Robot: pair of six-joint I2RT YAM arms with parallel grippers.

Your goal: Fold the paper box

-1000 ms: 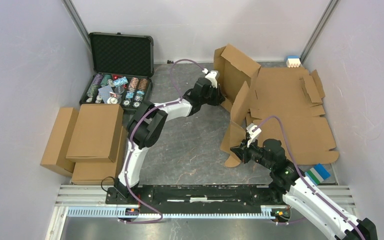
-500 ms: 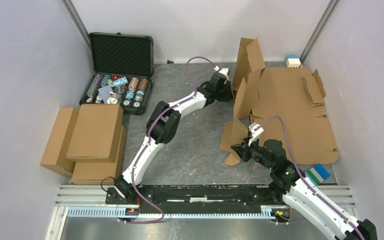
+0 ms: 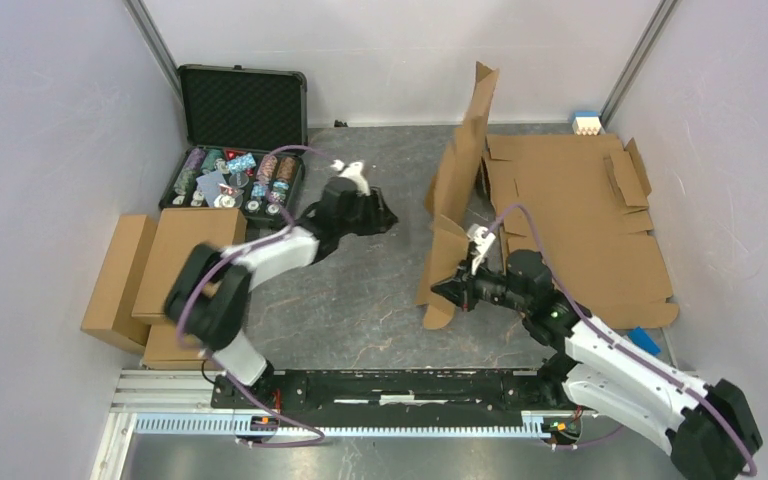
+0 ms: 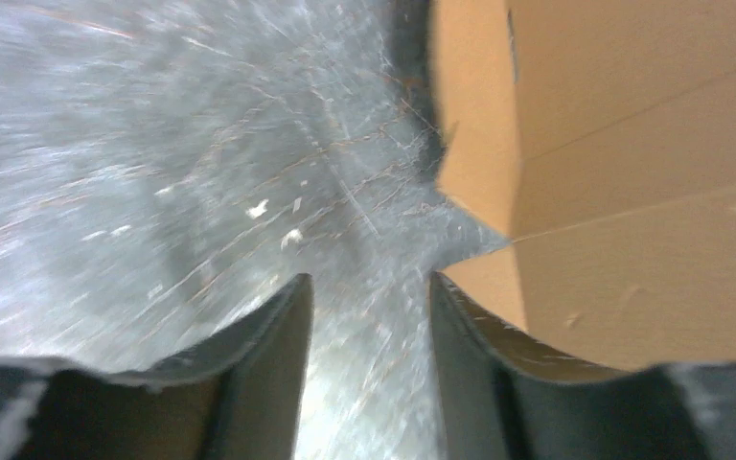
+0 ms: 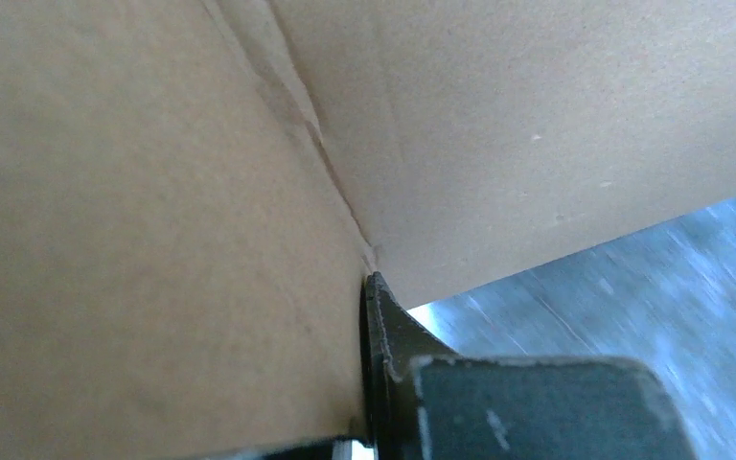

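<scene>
Next, my right gripper will lift and move away from my base, then tip the nearly upright panel (image 3: 461, 158) toward the poker chip case.
The paper box (image 3: 463, 150) is a brown die-cut cardboard sheet, its tall panel standing nearly upright at centre-right and its lower flap (image 3: 438, 272) hanging toward the table. My right gripper (image 3: 452, 292) is shut on that lower flap. In the right wrist view cardboard (image 5: 153, 240) fills the frame, pressed against one dark finger (image 5: 388, 331). My left gripper (image 3: 384, 218) hovers left of the sheet, apart from it. In the left wrist view its jaws (image 4: 369, 292) are open over bare table, with the cardboard's edge (image 4: 623, 192) just to their right.
Flat cardboard sheets (image 3: 585, 215) lie at the right behind the standing panel. An open black case of poker chips (image 3: 242, 140) sits at the back left. Folded brown boxes (image 3: 190, 265) are stacked at the left. Small blue-and-white items lie by the back-right corner (image 3: 587, 122) and near-right edge (image 3: 643, 341).
My left gripper has let go of the upper panel, opened and swung back left. The panel now stands more upright. My right gripper has drawn the lower flap a little leftward.
</scene>
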